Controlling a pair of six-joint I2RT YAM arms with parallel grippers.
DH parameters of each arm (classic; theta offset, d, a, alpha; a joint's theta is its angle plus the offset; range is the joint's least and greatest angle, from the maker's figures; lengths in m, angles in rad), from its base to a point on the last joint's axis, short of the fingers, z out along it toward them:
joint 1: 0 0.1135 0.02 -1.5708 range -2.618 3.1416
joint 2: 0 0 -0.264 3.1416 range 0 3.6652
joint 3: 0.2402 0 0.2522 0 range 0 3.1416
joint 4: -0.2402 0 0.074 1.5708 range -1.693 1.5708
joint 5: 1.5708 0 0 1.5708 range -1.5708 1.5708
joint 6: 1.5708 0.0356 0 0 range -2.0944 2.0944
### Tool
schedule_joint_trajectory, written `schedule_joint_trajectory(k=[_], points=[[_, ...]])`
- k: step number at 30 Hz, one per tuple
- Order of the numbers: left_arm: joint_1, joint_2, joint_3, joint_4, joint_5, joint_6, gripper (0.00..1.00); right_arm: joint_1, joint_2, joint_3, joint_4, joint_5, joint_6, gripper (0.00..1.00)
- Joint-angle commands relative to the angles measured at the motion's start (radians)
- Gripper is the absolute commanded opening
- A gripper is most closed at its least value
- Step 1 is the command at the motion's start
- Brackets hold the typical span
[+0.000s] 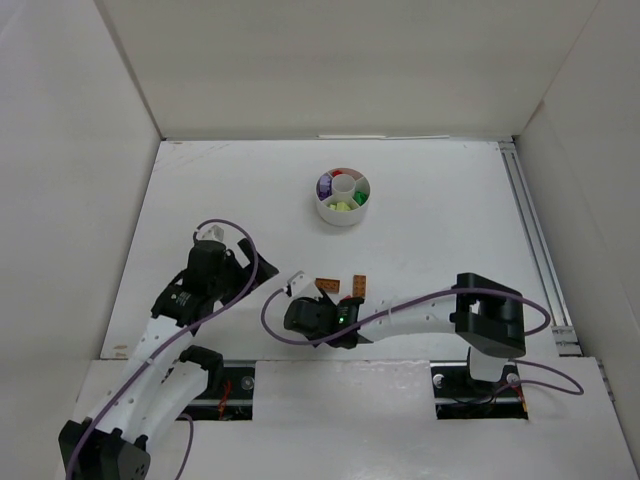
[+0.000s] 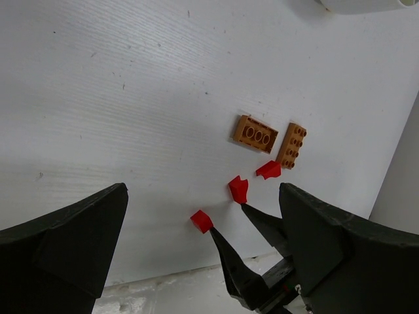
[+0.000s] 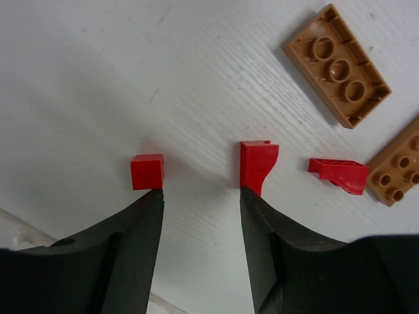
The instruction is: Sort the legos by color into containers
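Observation:
Only table lies between my right gripper and the red curved piece (image 3: 257,165). My right gripper will next move outward, away from the cube, to bring its open fingers around it.
Three small red legos lie on the white table: a cube (image 3: 146,171) and two curved pieces (image 3: 339,175). Beside them are an orange-brown plate (image 3: 337,65) lying underside up and a studded orange-brown brick (image 3: 398,171). My right gripper (image 3: 201,191) is low over the table and open. One fingertip is right at the cube and the other at a curved piece, with only bare table between them. My left gripper (image 2: 203,188) is wide open and empty, left of this group. The round white dish (image 1: 325,208) holds purple, green, lime and red legos.
White walls enclose the table on three sides, and a metal rail (image 1: 535,250) runs along its right edge. The right arm (image 1: 420,315) reaches leftward across the near edge. The left gripper (image 1: 243,265) is near the right gripper (image 1: 332,302). The dish's edge (image 2: 366,5) shows at the top.

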Motion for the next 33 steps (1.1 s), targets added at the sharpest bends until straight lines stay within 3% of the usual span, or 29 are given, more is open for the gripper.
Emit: schedule_joint_trajectory(k=[1,9,18,21,25,31,33], points=[[-0.004,0.0,-0.004,0.016,0.008,-0.003,1.0,0.0,-0.008,0.045,-0.039,0.101,0.054,0.56],[-0.004,0.0,-0.014,0.016,0.008,-0.003,1.0,-0.009,-0.008,0.036,-0.063,0.121,0.086,0.56],[-0.004,0.0,-0.014,0.025,0.008,-0.003,1.0,-0.053,0.027,0.026,0.036,0.066,0.027,0.59],[-0.004,0.0,-0.014,0.025,0.008,-0.003,1.0,-0.076,0.027,0.013,0.075,0.046,0.014,0.55],[-0.004,-0.009,-0.014,0.025,0.008,-0.003,1.0,-0.076,0.036,0.013,0.093,0.035,-0.012,0.33],[-0.004,-0.009,-0.014,0.025,0.008,-0.003,1.0,-0.076,0.045,0.022,0.075,0.014,-0.012,0.3],[-0.004,-0.009,-0.014,0.025,0.008,-0.003,1.0,-0.076,0.033,0.009,0.075,0.013,-0.012,0.22]])
